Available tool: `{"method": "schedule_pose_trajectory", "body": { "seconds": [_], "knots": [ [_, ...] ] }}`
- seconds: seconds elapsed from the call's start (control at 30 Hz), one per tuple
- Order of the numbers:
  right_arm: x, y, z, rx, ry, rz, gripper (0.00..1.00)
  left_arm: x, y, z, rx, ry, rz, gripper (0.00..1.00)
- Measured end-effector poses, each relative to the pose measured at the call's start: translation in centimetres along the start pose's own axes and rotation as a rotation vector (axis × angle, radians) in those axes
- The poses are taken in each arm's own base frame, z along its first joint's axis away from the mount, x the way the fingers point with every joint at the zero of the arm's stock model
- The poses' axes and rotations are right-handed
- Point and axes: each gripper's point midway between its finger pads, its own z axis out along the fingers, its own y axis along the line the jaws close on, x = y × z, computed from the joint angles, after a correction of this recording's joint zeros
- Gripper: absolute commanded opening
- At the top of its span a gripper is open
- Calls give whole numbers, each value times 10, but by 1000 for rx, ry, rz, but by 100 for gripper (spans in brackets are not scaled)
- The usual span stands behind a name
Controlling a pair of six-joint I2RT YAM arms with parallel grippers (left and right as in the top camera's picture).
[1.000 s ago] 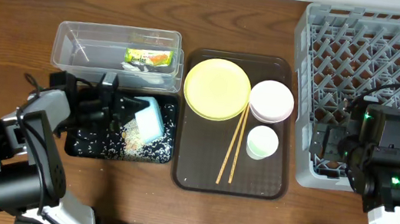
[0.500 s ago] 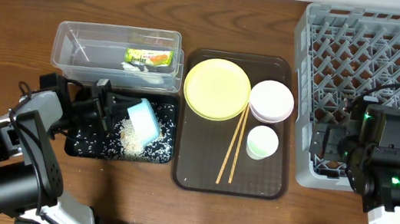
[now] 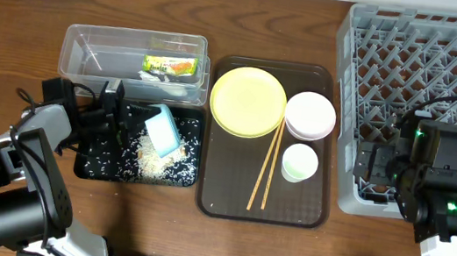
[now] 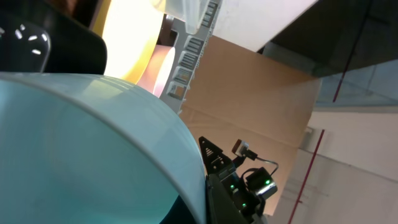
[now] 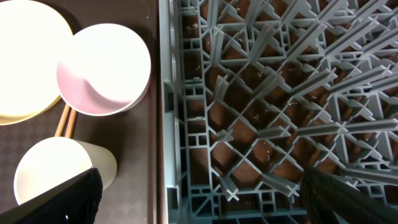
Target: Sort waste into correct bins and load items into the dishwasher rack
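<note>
My left gripper is at the black tray (image 3: 99,168) and will next lift from there, turn the light blue bowl upright and lower it onto the brown tray, which is empty beside the chopsticks (image 3: 264,168).
My left gripper (image 3: 134,121) is shut on the light blue bowl (image 3: 163,130), holding it tipped on its side over the black tray (image 3: 99,168), where white rice scraps (image 3: 152,160) lie. The bowl fills the lower left of the left wrist view (image 4: 81,155). The clear tub (image 3: 80,42) holds the green-and-orange wrapper (image 3: 169,65). The yellow plate (image 3: 248,101), pink-white bowl (image 3: 310,115), white cup (image 3: 300,163) and two chopsticks (image 3: 264,168) rest on the brown tray (image 3: 219,199). My right gripper (image 3: 371,167) is open and empty over the grey rack's (image 3: 438,49) left front edge. The right wrist view shows the rack (image 5: 280,93), bowl (image 5: 104,68) and cup (image 5: 50,177).
The brown serving tray sits between the bins on the left and the rack on the right. Bare wooden table lies along the back and front edges. Cables run over the rack by the right arm.
My left gripper has rotated and shifted the blue bowl slightly, tipping it more on edge; more rice lies in the black tray. The right arm has not moved.
</note>
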Motion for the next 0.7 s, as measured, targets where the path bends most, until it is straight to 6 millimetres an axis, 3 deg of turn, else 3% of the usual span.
{"method": "schedule_pose_trajectory", "body": {
  "seconds": [0.37,0.5,0.6,0.7],
  "knots": [
    [0,0,0,0,0,0,99,1,-2,0,-1,1,-109,6],
    [0,0,0,0,0,0,99,12,-15,7,-10,21,25,6],
    [0,0,0,0,0,0,99,34,-32,23,-64,58,221,6],
    [0,0,0,0,0,0,99,56,-35,43,-192,69,385,6]
  ]
}}
